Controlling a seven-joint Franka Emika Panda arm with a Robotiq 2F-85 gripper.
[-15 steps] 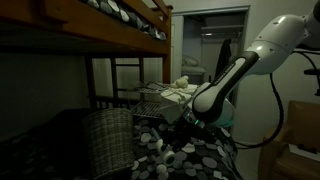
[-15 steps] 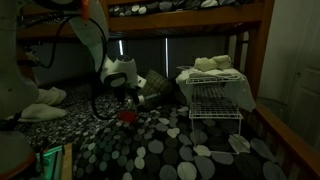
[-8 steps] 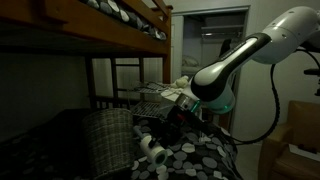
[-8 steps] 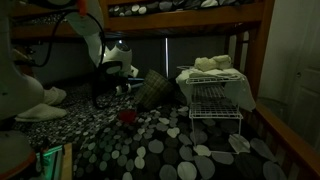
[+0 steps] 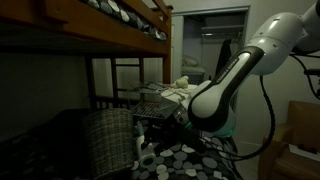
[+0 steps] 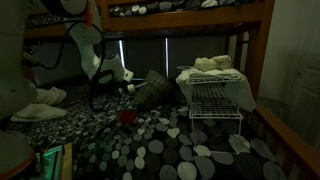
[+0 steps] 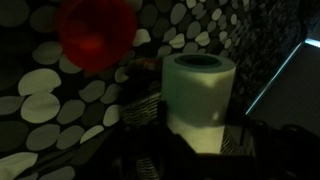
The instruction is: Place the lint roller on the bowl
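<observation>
My gripper is above the red bowl (image 7: 98,32), which is below it and to its left in the wrist view. Next it needs to move down over the bowl to release the lint roller (image 7: 198,92).
The lint roller (image 7: 198,92) is a pale cylinder that fills the middle of the wrist view. My gripper (image 7: 196,138) is shut on it, with a dark jaw on each side. The red bowl (image 7: 95,35) lies on the dotted bedspread, up and to the left of the roller in that view and apart from it. In an exterior view the gripper (image 6: 117,78) hangs above and a little left of the bowl (image 6: 128,116). In an exterior view the gripper (image 5: 162,133) holds the roller (image 5: 142,146) over the bed; the bowl is hidden there.
A woven basket (image 6: 155,88) lies just behind the bowl and also shows in an exterior view (image 5: 105,140). A white wire rack (image 6: 215,100) with folded cloths stands to the side. The wooden upper bunk (image 6: 190,12) runs overhead. A white sheet (image 6: 240,143) lies on the bedspread.
The gripper rose from just above the bowl with the roller in it, then came down a little and shifted sideways. The bowl has not moved.
</observation>
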